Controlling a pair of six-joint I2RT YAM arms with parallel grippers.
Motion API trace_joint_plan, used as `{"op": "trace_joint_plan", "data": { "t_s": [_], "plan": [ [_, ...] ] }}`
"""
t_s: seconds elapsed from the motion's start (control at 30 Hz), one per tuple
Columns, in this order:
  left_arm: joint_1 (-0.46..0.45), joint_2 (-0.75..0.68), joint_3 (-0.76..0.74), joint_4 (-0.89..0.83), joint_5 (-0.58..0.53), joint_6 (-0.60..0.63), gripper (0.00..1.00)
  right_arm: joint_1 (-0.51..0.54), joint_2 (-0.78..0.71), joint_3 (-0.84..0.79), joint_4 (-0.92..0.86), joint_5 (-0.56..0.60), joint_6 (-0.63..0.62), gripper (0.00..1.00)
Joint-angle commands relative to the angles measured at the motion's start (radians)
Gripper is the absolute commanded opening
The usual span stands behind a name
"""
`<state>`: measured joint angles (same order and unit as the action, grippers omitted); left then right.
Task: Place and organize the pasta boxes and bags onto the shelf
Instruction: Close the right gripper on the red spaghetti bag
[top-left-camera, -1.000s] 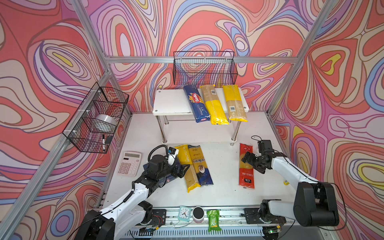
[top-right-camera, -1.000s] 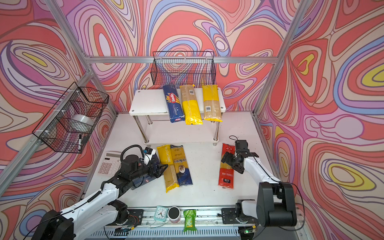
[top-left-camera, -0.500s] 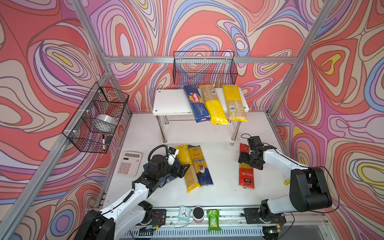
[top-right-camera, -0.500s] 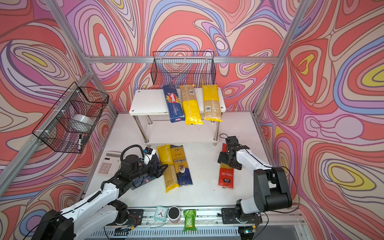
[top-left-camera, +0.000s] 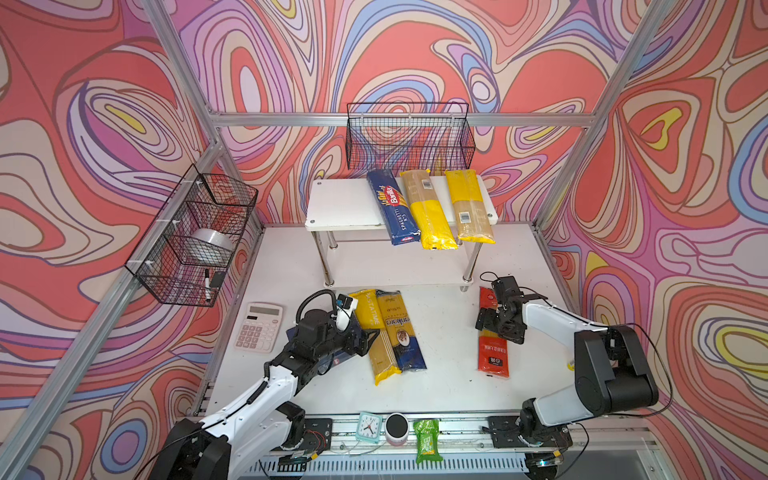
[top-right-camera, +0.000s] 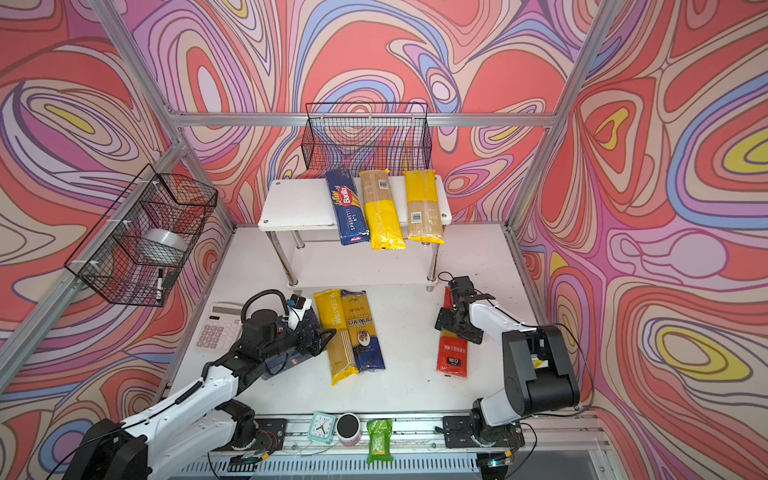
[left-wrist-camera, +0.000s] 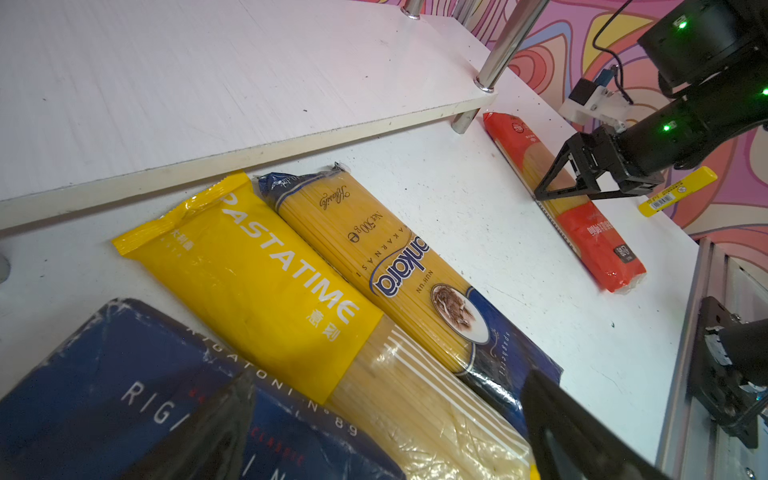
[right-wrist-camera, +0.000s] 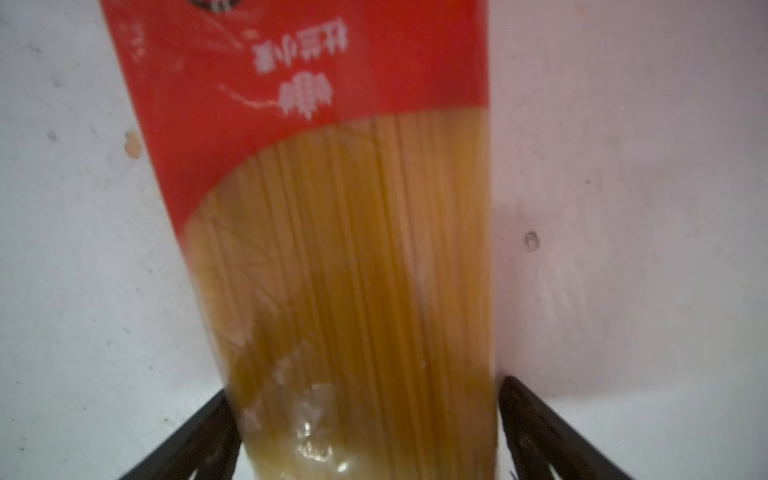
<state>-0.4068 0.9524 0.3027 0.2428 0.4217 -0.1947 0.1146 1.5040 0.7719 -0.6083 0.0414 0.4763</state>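
Observation:
The red bag's clear middle (top-left-camera: 486, 333) (right-wrist-camera: 364, 392) is between the open fingers of my right gripper, so my right gripper will next stay low over it and close those fingers onto the bag's edges.
The white shelf (top-left-camera: 345, 203) carries the long Barilla spaghetti box (top-left-camera: 395, 208) and two yellow-and-clear bags (top-left-camera: 430, 212) (top-left-camera: 469, 205) on its top board. On the table lie the yellow Pastatime bag (top-left-camera: 374, 328), the dark blue-and-gold bag (top-left-camera: 401, 328) and the red bag (top-left-camera: 492, 353). My right gripper (right-wrist-camera: 365, 436) is open, its fingers (right-wrist-camera: 536, 424) standing on either side of the red bag's (right-wrist-camera: 332, 208) clear middle. My left gripper (left-wrist-camera: 386, 449) is open over a corner of the rigatoni box (left-wrist-camera: 104, 374) and the Pastatime bag (left-wrist-camera: 257, 282).
A calculator (top-left-camera: 258, 326) lies left of my left arm. Black wire baskets hang on the back wall (top-left-camera: 409, 137) and the left wall (top-left-camera: 195, 237). A small clock (top-left-camera: 369, 426), a round can (top-left-camera: 396, 428) and a green snack packet (top-left-camera: 428, 440) sit on the front rail.
My right gripper has come down over the red bag's middle, jaws still wide. The left arm has not moved.

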Motion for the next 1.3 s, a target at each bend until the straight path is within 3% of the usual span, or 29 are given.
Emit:
{"op": "trace_joint_plan", "data": {
  "t_s": [0.0,0.17,0.47,0.67,0.9,1.27],
  "plan": [
    [-0.005,0.000,-0.002,0.006,0.004,0.012,1.00,0.003,0.015,-0.047,0.038,-0.022,0.024,0.96],
    [-0.005,-0.001,-0.003,0.004,0.003,0.013,1.00,0.003,0.023,-0.077,0.093,-0.097,0.023,0.89],
    [-0.005,-0.024,-0.002,-0.012,-0.009,0.017,1.00,0.004,0.005,-0.084,0.091,-0.088,0.022,0.73],
    [-0.004,-0.037,-0.007,-0.012,-0.014,0.015,1.00,0.006,-0.027,-0.101,0.104,-0.091,0.024,0.51],
    [-0.005,-0.031,-0.005,-0.011,-0.016,0.014,1.00,0.008,-0.047,-0.106,0.104,-0.098,0.024,0.43],
    [-0.005,-0.044,-0.010,-0.014,-0.027,0.018,1.00,0.008,-0.211,-0.098,0.056,-0.088,0.033,0.22]
  ]
}}
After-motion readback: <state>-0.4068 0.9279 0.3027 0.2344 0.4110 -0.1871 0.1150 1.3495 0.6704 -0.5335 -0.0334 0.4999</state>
